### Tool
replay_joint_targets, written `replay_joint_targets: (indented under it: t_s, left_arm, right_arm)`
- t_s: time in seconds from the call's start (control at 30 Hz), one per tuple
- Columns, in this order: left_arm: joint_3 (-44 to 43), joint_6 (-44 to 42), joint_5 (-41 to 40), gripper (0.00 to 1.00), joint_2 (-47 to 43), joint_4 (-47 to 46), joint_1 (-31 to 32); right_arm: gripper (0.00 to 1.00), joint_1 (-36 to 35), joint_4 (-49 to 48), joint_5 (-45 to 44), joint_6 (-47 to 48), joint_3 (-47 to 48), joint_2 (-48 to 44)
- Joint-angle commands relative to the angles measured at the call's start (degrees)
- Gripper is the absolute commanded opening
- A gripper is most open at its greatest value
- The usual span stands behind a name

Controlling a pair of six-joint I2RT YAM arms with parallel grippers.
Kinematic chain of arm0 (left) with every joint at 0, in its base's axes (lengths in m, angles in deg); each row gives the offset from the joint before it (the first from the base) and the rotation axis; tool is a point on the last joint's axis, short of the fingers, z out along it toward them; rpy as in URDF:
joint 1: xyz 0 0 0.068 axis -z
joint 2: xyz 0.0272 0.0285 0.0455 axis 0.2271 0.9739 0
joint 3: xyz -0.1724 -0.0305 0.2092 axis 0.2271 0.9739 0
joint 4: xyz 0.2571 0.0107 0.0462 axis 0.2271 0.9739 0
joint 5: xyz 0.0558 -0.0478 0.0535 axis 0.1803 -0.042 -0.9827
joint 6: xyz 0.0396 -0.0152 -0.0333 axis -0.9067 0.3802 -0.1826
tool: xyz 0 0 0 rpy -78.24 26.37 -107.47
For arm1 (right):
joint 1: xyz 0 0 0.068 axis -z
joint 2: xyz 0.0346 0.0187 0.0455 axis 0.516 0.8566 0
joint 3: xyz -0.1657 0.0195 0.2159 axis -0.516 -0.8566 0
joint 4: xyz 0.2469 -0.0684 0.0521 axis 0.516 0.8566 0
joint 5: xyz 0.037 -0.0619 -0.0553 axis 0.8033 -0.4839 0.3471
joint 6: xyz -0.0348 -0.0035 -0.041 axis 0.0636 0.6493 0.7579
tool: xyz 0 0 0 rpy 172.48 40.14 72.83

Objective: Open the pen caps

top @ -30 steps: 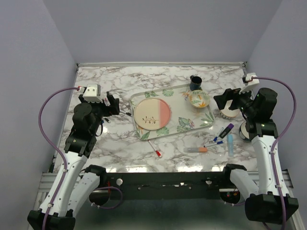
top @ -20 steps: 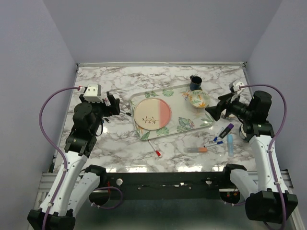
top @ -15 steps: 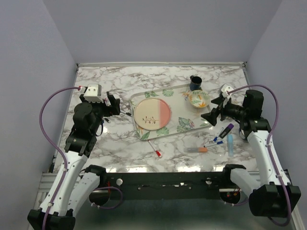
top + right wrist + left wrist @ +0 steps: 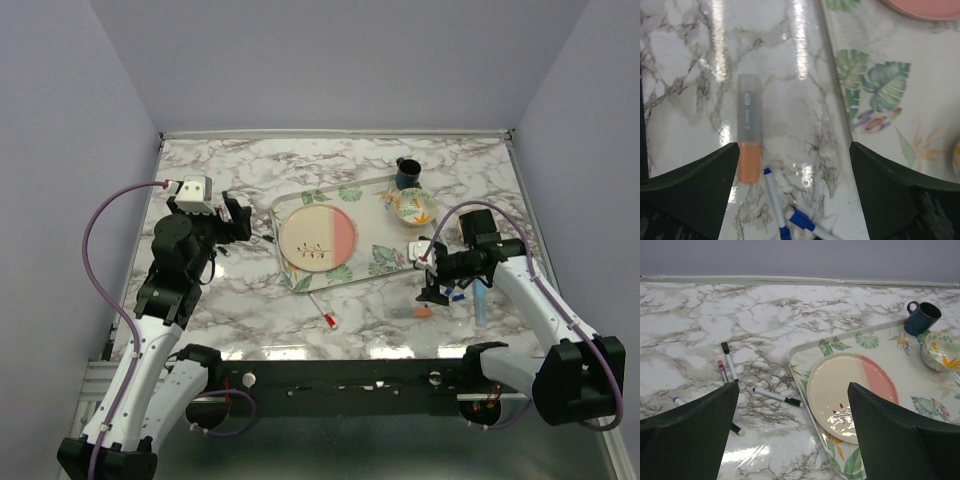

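Note:
My right gripper should next go left in the top view, down onto the orange highlighter's grey body, as thin pens lie by its cap.
My right gripper (image 4: 432, 288) is open and empty, pointing down over the pens at the front right. In the right wrist view it (image 4: 794, 145) frames marble with an orange highlighter and blue-capped pens on it. An orange highlighter (image 4: 749, 132) with an orange cap (image 4: 749, 162) lies by the left finger. Two thin white pens (image 4: 772, 197) with a blue cap (image 4: 804, 220) lie just below. From above I see the orange highlighter (image 4: 412, 313) and a light-blue highlighter (image 4: 480, 300). My left gripper (image 4: 238, 216) is open and empty above the table, left of the tray; several thin capped pens (image 4: 777, 396) lie below it (image 4: 793, 386).
A leaf-patterned tray (image 4: 385, 258) holds a pink-and-cream plate (image 4: 317, 240) and a small bowl (image 4: 415, 206). A dark blue mug (image 4: 407, 172) stands on it, at the back edge. A red-capped pen (image 4: 322, 310) lies in front of the tray.
My right arm has swung from the back right down and forward to the pens at the front right, wrist now pointing down. The left arm has not moved.

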Motion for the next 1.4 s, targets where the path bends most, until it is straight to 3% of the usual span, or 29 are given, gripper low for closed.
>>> replay_joint_targets:
  t_s: [0.0, 0.27, 0.57, 1.37]
  left_arm:
    - [-0.52, 0.08, 1.37, 0.99, -0.70, -1.03, -0.25]
    - [-0.44, -0.01, 1.37, 0.99, -0.61, -1.03, -0.25]
    - [-0.44, -0.10, 1.37, 0.99, -0.35, -0.94, -0.25]
    - [-0.44, -0.18, 1.37, 0.99, -0.26, -0.94, -0.25]
  right_arm:
    - [0.97, -6.93, 2.15, -3.38, 3.99, -3.77, 0.97]
    - [0.90, -18.43, -3.13, -9.71, -1.73, -6.24, 3.87]
    - [0.86, -25.74, -5.86, -16.12, -7.27, -6.51, 5.89]
    - [0.80, -32.86, -8.32, -27.46, -19.05, -4.84, 11.51]
